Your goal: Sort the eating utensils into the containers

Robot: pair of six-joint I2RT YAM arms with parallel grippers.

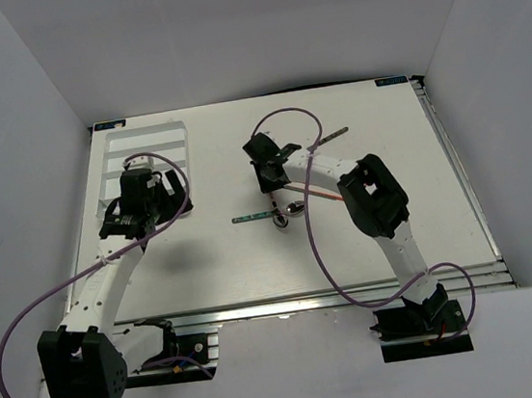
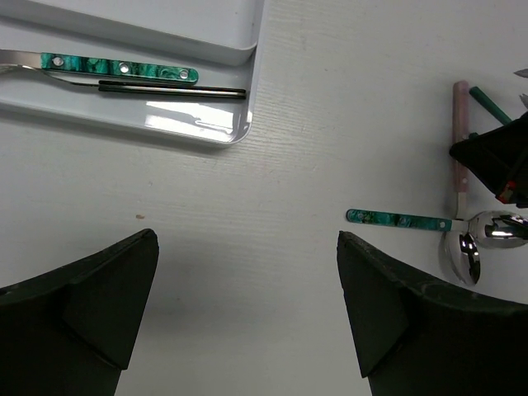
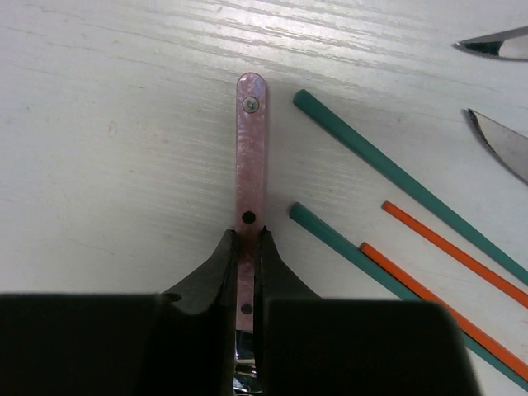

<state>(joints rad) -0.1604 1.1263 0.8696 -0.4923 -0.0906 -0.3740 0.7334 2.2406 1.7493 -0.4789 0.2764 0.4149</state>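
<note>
My left gripper should tilt and reach to the right in the top view onto the far end of the pink handle, because my right gripper leaves that end bare.
My right gripper point(image 3: 247, 235) is shut on the pink handle point(image 3: 251, 140) of a spoon that lies flat on the table. Its bowl point(image 2: 462, 256) shows in the left wrist view, beside a green-handled spoon point(image 2: 396, 219). Two green chopsticks point(image 3: 396, 177) and two red ones point(image 3: 454, 252) lie just right of the handle. The white tray point(image 2: 223, 136) sits at the far left and holds a green-handled utensil point(image 2: 120, 68) and a dark slim piece point(image 2: 173, 88). My left gripper point(image 2: 247, 247) hangs open over bare table beside the tray, holding nothing.
Two knife blades point(image 3: 495, 45) point in from the right of the chopsticks. A dark-handled knife point(image 1: 336, 135) lies behind the right arm. White walls close in the table on three sides. Purple cables loop over both arms.
</note>
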